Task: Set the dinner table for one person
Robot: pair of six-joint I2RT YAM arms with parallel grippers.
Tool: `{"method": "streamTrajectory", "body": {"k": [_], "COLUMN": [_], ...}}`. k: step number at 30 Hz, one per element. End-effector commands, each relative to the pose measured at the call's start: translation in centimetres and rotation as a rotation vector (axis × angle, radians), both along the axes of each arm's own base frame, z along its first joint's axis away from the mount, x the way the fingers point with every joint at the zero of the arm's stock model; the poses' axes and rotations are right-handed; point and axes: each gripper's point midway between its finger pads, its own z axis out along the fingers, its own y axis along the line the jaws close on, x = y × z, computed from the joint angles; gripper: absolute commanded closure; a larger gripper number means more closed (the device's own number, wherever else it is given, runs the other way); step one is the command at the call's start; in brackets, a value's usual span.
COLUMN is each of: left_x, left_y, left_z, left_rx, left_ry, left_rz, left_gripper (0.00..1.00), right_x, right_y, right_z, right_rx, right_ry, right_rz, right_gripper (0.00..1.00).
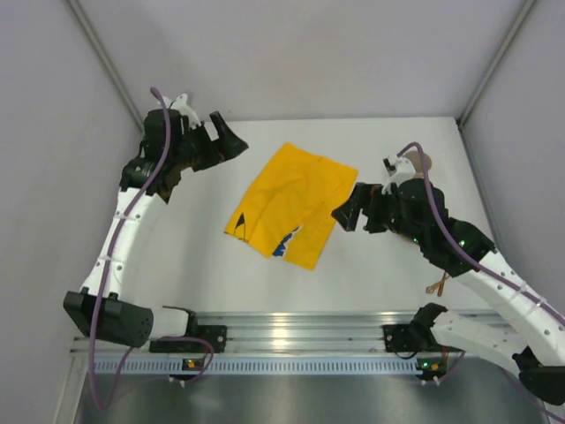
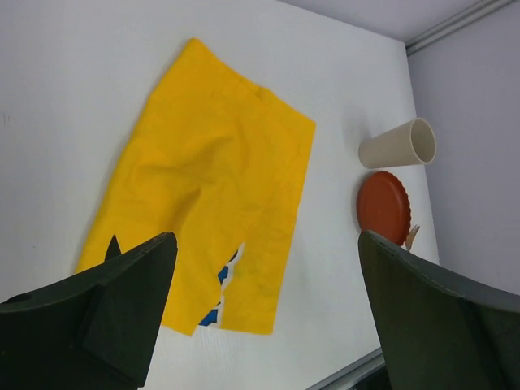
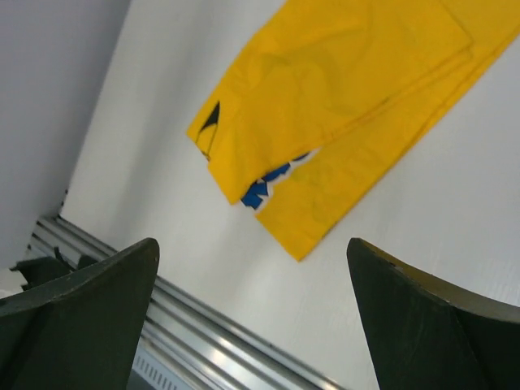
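A flap covers part of the mat's blue print, so my left gripper should next move down and back, over the mat, onto the fold beside that print.
The white dinner table point(image 1: 212, 283) carries a folded yellow cloth mat point(image 1: 291, 203) near its middle; the mat also shows in the left wrist view point(image 2: 211, 203) and the right wrist view point(image 3: 341, 106). A beige cup point(image 2: 400, 145) stands upright at the right, next to a red-orange scalloped plate point(image 2: 383, 205). In the top view the right arm hides most of the cup point(image 1: 415, 162). My left gripper point(image 1: 228, 140) is open and empty, above the table left of the mat. My right gripper point(image 1: 350, 212) is open and empty at the mat's right edge.
A silver aluminium rail point(image 1: 300, 331) runs along the table's near edge and shows in the right wrist view point(image 3: 203, 325). Grey walls enclose the table on the left, back and right. A pale wooden utensil point(image 1: 439, 284) peeks out beside the right arm.
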Motion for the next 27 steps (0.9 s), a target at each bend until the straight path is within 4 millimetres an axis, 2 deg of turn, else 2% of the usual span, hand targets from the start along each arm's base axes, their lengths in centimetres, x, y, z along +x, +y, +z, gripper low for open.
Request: {"method": "streamTrajectory", "body": {"k": [1,2,3,4,5,6,7,8,9,10,11,14,15,16,18,19,20,21,24,27], "left_x": [-3.2,-3.5,-4.8,-4.3,-4.4,-3.3,-3.3,-4.4,-4.5,-4.7,-5.5,-7.0,-7.7,-7.7,-8.2,-8.6,-8.9,-9.7,-11.1,-11.1], "left_y": [0.6,-0.4,-2.6,-2.7,-2.4,-0.8,-0.7,0.4,1.2,1.8,1.8,0.1,-1.1,-0.8,-1.8,-3.1,-3.7,-5.3,-6.9,-7.7], "left_z": [3.6,0.9,1.3,-0.9,-2.7,-4.9,-6.9,-9.7,-11.2,-13.1,-14.6,-17.2,-17.8,-19.0,-19.8,-20.4,-20.7,-21.0,-24.1,-25.8], "left_rx": [-0.132,-0.197,-0.306,-0.372,-0.352,-0.252,-0.118,-0.020,0.055,0.159,0.208,0.289,0.305,0.351,0.370,0.381,0.401,0.430,0.505,0.559], "left_ry": [-0.033,0.025,0.016,0.096,0.166,0.189,0.199,0.288,0.313,0.343,0.385,0.429,0.436,0.448,0.464,0.477,0.476,0.460,0.501,0.507], "left_rz": [0.053,-0.002,-0.170,-0.148,-0.119,0.008,0.023,0.077,0.117,0.135,0.128,0.054,0.012,0.028,-0.016,-0.061,-0.084,-0.137,-0.191,-0.203], "left_gripper": [0.02,0.02,0.01,0.02,0.02,0.01,0.02,0.02,0.04,0.07,0.19,0.25,0.25,0.27,0.35,0.38,0.41,0.43,0.48,0.48], "right_x": [-3.1,-3.5,-4.0,-4.0,-4.3,-4.7,-4.6,-4.7,-4.9,-4.9,-4.9,-5.2,-5.1,-5.1,-4.6,-4.3,-4.2,-3.8,-3.1,-3.0], "right_y": [-1.1,-1.0,-1.1,-1.0,-0.8,-1.0,-0.8,-0.8,-1.1,-1.2,-1.2,-1.2,-1.2,-1.1,-1.1,-1.0,-1.0,-0.9,-1.0,-1.1], "right_z": [0.3,0.4,-0.2,-0.6,-0.4,-1.1,-1.8,-2.1,-2.7,-3.2,-3.5,-4.2,-4.2,-4.5,-4.9,-4.3,-4.5,-4.8,-5.1,-6.1], "right_rx": [0.024,0.010,-0.018,-0.041,-0.054,-0.080,-0.100,-0.111,-0.129,-0.142,-0.140,-0.135,-0.132,-0.137,-0.165,-0.175,-0.195,-0.215,-0.251,-0.256], "right_ry": [0.010,0.004,0.029,0.050,0.052,0.086,0.112,0.127,0.157,0.180,0.198,0.228,0.227,0.233,0.243,0.225,0.237,0.248,0.252,0.273], "right_rz": [0.062,0.098,0.114,0.128,0.156,0.167,0.174,0.178,0.171,0.161,0.151,0.139,0.141,0.141,0.134,0.145,0.145,0.142,0.128,0.108], "right_gripper": [0.00,0.00,0.00,0.00,0.00,0.00,0.00,0.00,0.00,0.00,0.00,0.00,0.00,0.00,0.00,0.00,0.00,0.00,0.00,0.00]}}
